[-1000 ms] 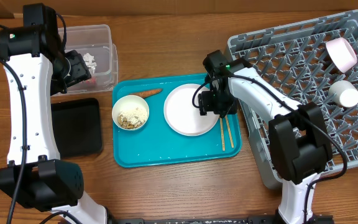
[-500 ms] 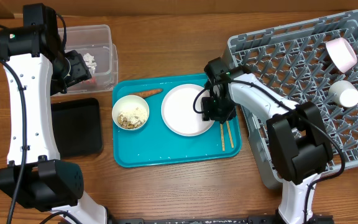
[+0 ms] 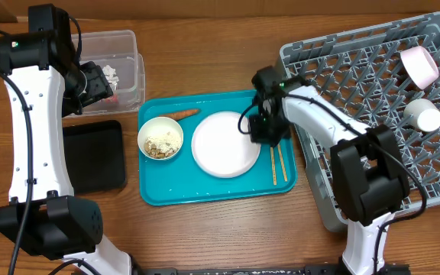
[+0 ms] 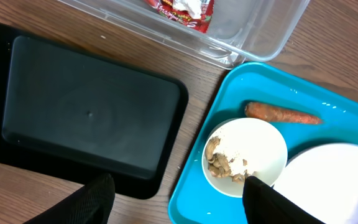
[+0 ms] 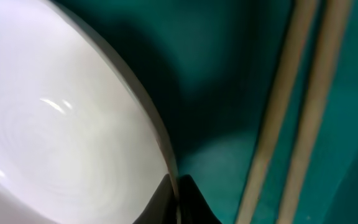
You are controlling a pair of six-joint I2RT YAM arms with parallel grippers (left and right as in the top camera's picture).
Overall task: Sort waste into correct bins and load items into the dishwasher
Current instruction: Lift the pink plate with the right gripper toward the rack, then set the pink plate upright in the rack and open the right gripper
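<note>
My right gripper lifts next and carries the plate (image 3: 221, 145) down into the rack's empty far slots. These slots lie outward and to the gripper's right in the overhead view.
My right gripper (image 3: 262, 131) (image 5: 176, 186) is shut on the right rim of the pale plate (image 3: 221, 145) (image 5: 61, 124), which lies on the teal tray (image 3: 205, 189). Two wooden chopsticks (image 3: 279, 164) (image 5: 303, 93) lie just right of the plate. A white bowl (image 3: 160, 138) (image 4: 244, 155) of beige scraps and an orange carrot piece (image 3: 180, 114) (image 4: 283, 114) sit on the tray's left. My left gripper (image 3: 90, 80) (image 4: 176, 205) hangs open and empty by the clear tub (image 3: 121, 46) (image 4: 253, 31), which holds a red wrapper (image 4: 185, 7). The black tray (image 3: 94, 156) (image 4: 86, 106) lies below it.
The grey dish rack (image 3: 357, 69) fills the right side, with a pink cup (image 3: 419, 64) and a white cup (image 3: 423, 114) near its far right edge. Its left wall stands close to the chopsticks and my right arm.
My right gripper closed on the plate's rim. The plate shifted left on the teal tray toward the bowl. The left arm has not moved.
</note>
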